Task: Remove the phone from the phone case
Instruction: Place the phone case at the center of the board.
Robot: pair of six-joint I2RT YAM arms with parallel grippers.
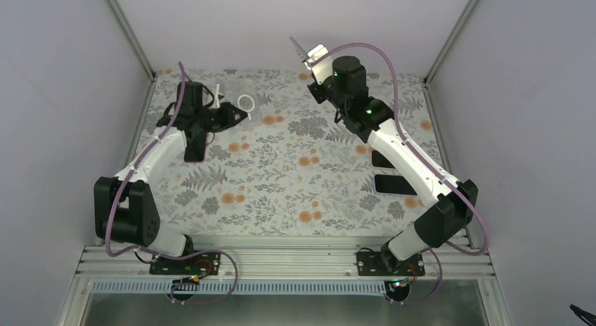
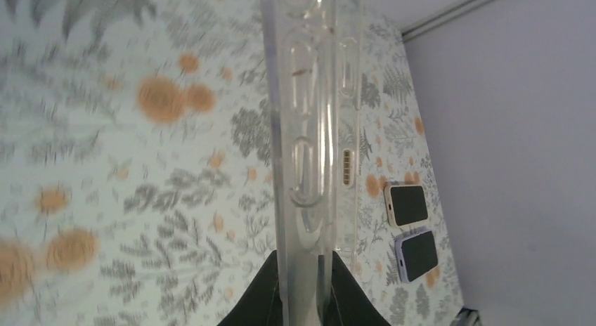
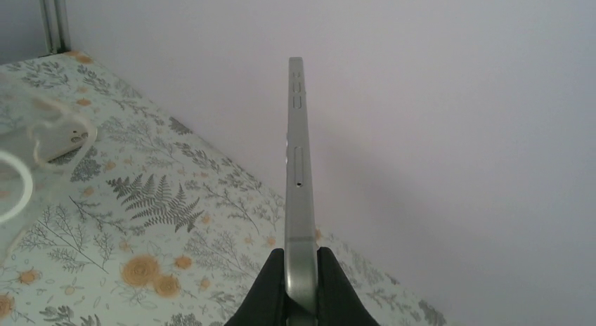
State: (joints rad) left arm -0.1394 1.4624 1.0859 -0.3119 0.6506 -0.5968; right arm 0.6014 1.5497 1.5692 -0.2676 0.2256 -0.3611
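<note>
The left gripper will move down to the floral mat below it and let go of the clear case (image 1: 242, 101), because the phone is already out and in the right gripper.
My left gripper (image 1: 237, 115) is shut on the clear phone case (image 1: 242, 101), held edge-on above the floral mat at the back left. In the left wrist view the empty case (image 2: 309, 129) stands up between my gripper (image 2: 303, 284). My right gripper (image 1: 311, 62) is shut on the silver phone (image 1: 300, 49), raised at the back centre, apart from the case. In the right wrist view the phone's thin edge (image 3: 296, 164) rises from my gripper (image 3: 301, 270), and the case (image 3: 42, 150) shows at the far left.
Two more phones lie screen-up on the mat under the right arm (image 1: 385, 159) (image 1: 395, 184); they also show in the left wrist view (image 2: 406, 204) (image 2: 418, 254). A dark phone (image 1: 195, 149) lies beneath the left arm. Grey walls enclose the mat.
</note>
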